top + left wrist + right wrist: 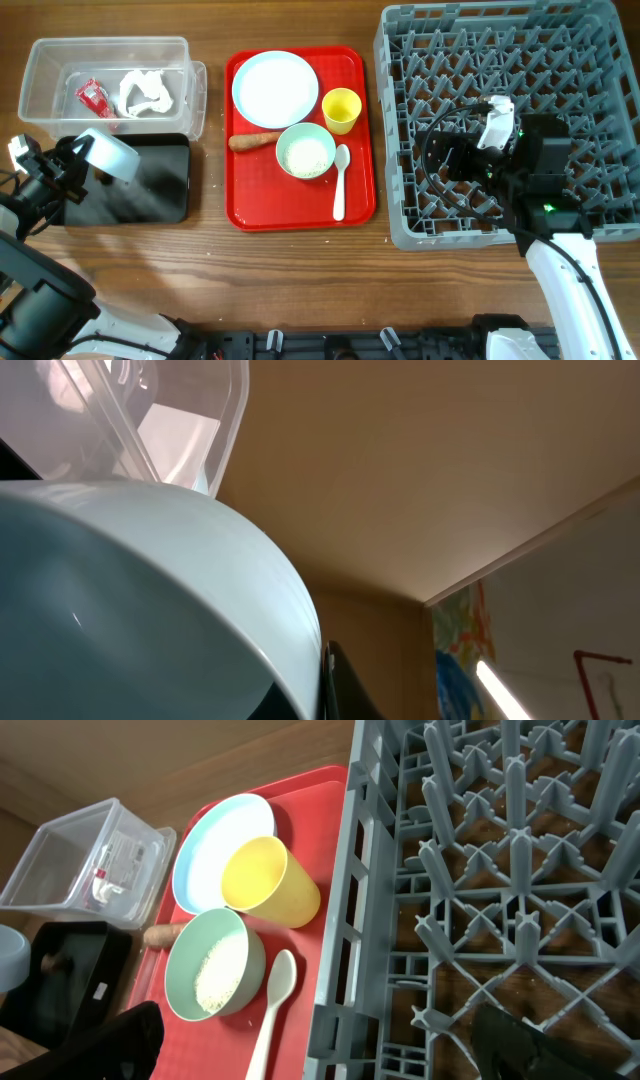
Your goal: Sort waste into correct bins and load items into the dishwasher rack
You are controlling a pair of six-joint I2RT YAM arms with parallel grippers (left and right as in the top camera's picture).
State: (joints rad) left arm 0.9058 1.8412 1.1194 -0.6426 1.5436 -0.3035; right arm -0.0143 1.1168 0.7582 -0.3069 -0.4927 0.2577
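Note:
Next, my left gripper swings over the red tray's near corner [257, 196] by the black tray [150, 190], turns the pale blue bowl upright, lowers and releases it. That corner is bare.
My left gripper [82, 160] is shut on the rim of a pale blue bowl [110, 154], tipped on its side over the black tray [150, 190]. The bowl fills the lower left of the left wrist view [130, 600]. The clear tub [45, 65] holds the red wrapper [95, 97] and the white tissue [145, 92]. The red tray [245, 205] carries the blue plate [275, 87], yellow cup [341, 109], a long brown thing [255, 141], a second bowl [305, 152] with rice in it, and the white spoon [340, 180]. My right gripper [445, 160] is open and empty above the grey rack [400, 60].
In the right wrist view a small brownish lump [55, 963] lies in the black tray [70, 995]. The rack's upright pegs [520, 850] stand close under my right gripper [320, 1060]. The rack wall sits right beside the red tray's right edge.

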